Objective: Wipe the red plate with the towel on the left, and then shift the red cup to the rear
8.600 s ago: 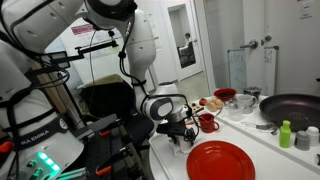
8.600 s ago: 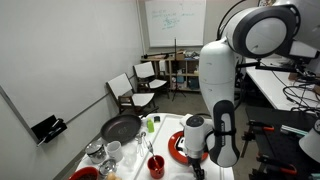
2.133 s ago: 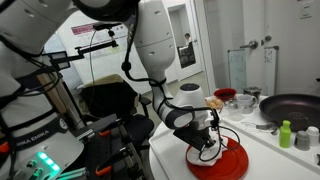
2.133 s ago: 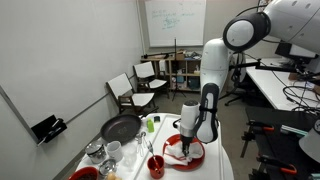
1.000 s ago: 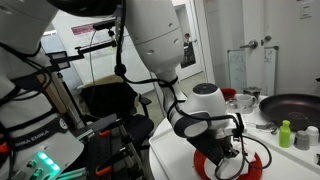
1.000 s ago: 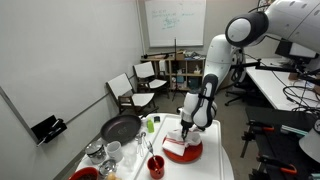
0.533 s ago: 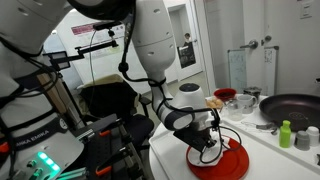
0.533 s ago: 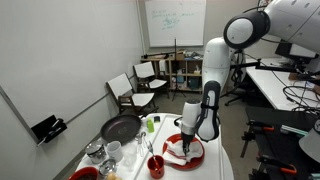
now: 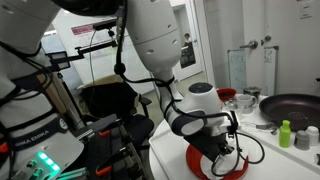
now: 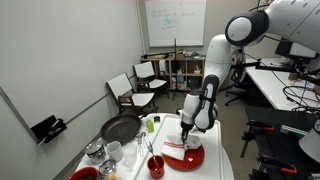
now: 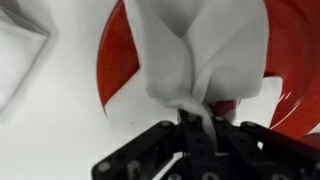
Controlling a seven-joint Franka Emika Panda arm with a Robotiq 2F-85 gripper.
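Note:
The towel partly covers the plate, so the robot's gripper should next lift off the plate, away from the red cup, and let go of the towel above the tabletop beyond the plate's rim.
The red plate (image 11: 118, 62) lies on the white table, and shows in both exterior views (image 9: 203, 165) (image 10: 190, 157). The white towel (image 11: 200, 45) hangs bunched from my gripper (image 11: 198, 112), which is shut on its top fold and holds it over the plate. In both exterior views the gripper (image 9: 222, 152) (image 10: 185, 135) points down over the plate; a bit of the towel (image 10: 174, 144) shows beneath it. The red cup (image 10: 156, 166) stands on the table beside the plate, apart from the gripper. The arm hides the cup in the exterior view from the opposite side.
A dark frying pan (image 9: 292, 104) (image 10: 120, 128), a red bowl (image 9: 226, 95), a green bottle (image 9: 285, 133) and white cups (image 10: 113, 150) crowd the table beyond the plate. Another white cloth (image 11: 20, 45) lies beside the plate. Chairs (image 10: 135, 85) stand behind.
The gripper has slid the towel across the plate from where it was half a second ago, back to about where it stood one second ago. It stays shut.

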